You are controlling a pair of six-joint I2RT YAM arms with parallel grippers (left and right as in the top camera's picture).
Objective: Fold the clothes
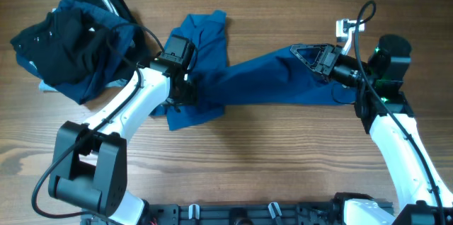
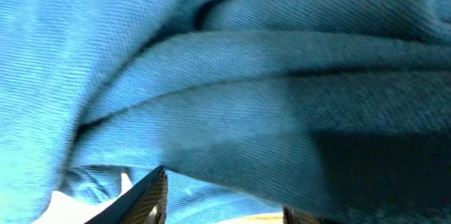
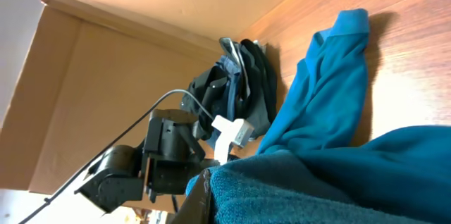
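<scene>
The bare tabletop by the garment's near edge (image 1: 311, 115) is below and back from the right gripper, so the robot will bring that gripper down and back to release the raised end.
A blue garment (image 1: 241, 76) lies stretched across the middle of the table, from a bunched part at the left to a raised end at the right. My left gripper (image 1: 185, 87) is down on its left part; in the left wrist view blue cloth (image 2: 268, 90) fills the frame and lies between the fingers (image 2: 225, 213). My right gripper (image 1: 306, 53) is shut on the garment's right end and holds it up; the right wrist view shows thick blue cloth (image 3: 338, 182) against the finger (image 3: 204, 199).
A pile of dark clothes (image 1: 74, 37) lies at the back left, also in the right wrist view (image 3: 236, 86). A cardboard wall (image 3: 84, 90) stands behind it. Bare wooden table (image 1: 283, 161) lies in front.
</scene>
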